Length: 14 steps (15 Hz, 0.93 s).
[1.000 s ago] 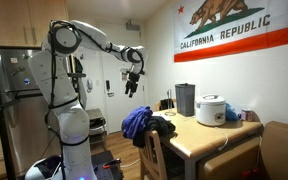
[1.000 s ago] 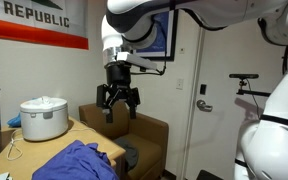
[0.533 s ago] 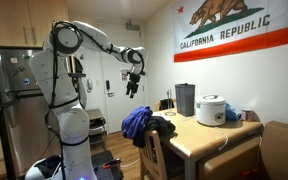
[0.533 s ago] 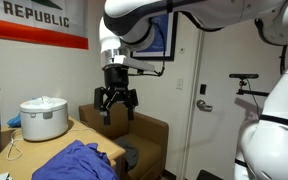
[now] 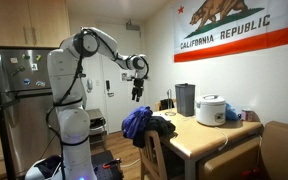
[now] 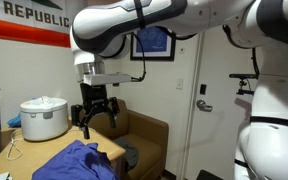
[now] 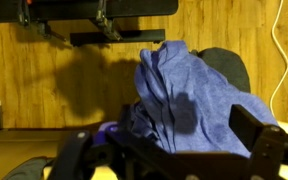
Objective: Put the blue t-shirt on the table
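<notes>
Next, the gripper comes down onto the shirt's top point(image 6: 76, 151) point(image 7: 190, 112) and closes on the cloth there, as the crumpled blue t-shirt lies uncovered below the spread fingers.
The blue t-shirt point(image 5: 136, 122) lies crumpled at the end of the wooden table point(image 5: 206, 138), next to a dark garment point(image 5: 163, 126). It also shows in an exterior view point(image 6: 79, 160) and fills the middle of the wrist view point(image 7: 189, 95). My gripper point(image 5: 137, 92) hangs in the air above the shirt, well clear of it. In an exterior view the gripper point(image 6: 95, 120) has its fingers spread apart and holds nothing. In the wrist view the gripper point(image 7: 164, 150) is open, with the shirt between and below its two dark fingers point(image 7: 259, 135).
A white rice cooker point(image 5: 211, 110) and a dark canister point(image 5: 184, 99) stand on the table. A wooden chair point(image 5: 156, 152) stands at the table's end. A brown armchair point(image 6: 146, 135) is beyond it. A fridge point(image 5: 19, 100) stands behind the robot. A white cable point(image 7: 279, 60) lies on the table.
The arm has swung toward the table and lowered a little, so the open gripper now hangs over the blue t-shirt. The shirt has not moved.
</notes>
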Available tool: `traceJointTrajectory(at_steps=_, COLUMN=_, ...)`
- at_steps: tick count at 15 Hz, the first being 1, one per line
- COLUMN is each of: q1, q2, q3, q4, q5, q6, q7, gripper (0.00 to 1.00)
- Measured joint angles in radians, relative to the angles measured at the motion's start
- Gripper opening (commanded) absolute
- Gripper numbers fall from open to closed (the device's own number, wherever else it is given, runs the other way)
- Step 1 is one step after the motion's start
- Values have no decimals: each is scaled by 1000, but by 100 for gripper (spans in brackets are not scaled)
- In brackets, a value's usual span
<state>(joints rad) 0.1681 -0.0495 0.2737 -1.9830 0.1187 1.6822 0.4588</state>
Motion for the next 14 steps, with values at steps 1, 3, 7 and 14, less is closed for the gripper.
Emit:
traceJointTrajectory(at_steps=1, q1=8, q2=35, q3=0, q4=30, q5=-38, q6=16, q7=9, gripper=100)
traceJointTrajectory(at_steps=3, q1=25, q2=100, q3=-1, q4=91, q5=-114, q6=48, q7=28, gripper=100)
traceJointTrajectory(at_steps=7, q1=62, q2=210, q3=-10, q4=202, q5=-200, q6=78, q7=44, gripper=100)
traceJointTrajectory(at_steps=14, q1=92, q2=347, q3=-44, q4=297, q5=-182, q6=157, q7=39, gripper=100)
